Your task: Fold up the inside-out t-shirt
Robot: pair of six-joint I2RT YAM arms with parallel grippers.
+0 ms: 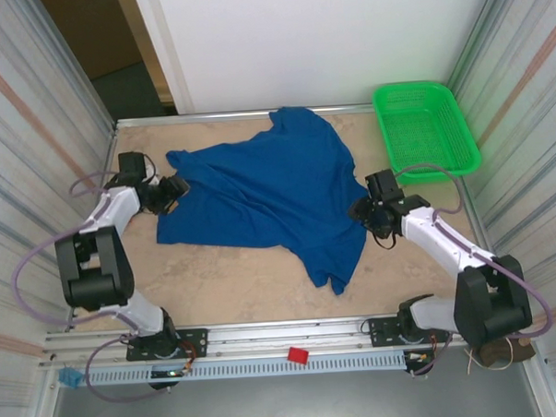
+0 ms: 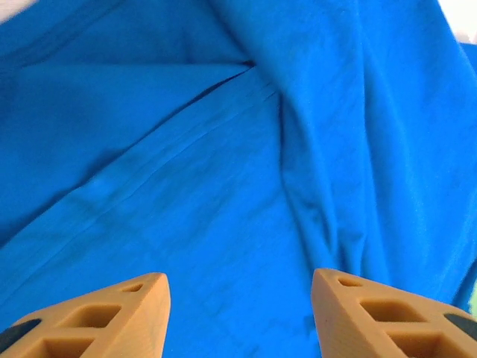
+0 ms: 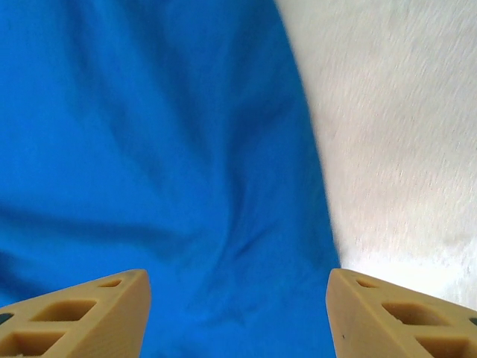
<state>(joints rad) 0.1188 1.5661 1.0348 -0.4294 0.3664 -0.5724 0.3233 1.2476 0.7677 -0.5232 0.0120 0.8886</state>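
The seamed fold (image 2: 83, 190) stands raised across the creased t-shirt, so next my left gripper will move toward the t-shirt's side edge, down onto it, and close.
The inside-out t-shirt (image 1: 268, 190) is royal blue and lies rumpled across the middle of the table, one end trailing toward the front. My left gripper (image 1: 177, 190) sits at its left edge. In the left wrist view the left gripper (image 2: 238, 280) is open, and the creased t-shirt (image 2: 223, 149) with a seam line lies under its orange fingers (image 2: 127, 313). My right gripper (image 1: 363, 209) is at the shirt's right edge. It (image 3: 238, 277) stands open over the t-shirt (image 3: 149, 149), nothing pinched between its fingers (image 3: 387, 313).
A green mesh basket (image 1: 425, 128) stands at the back right corner. Bare tan table (image 1: 235, 275) shows in front of the shirt and to the right of it (image 3: 395, 134). Striped curtains close in both sides. A small red piece (image 1: 297, 355) sits on the front rail.
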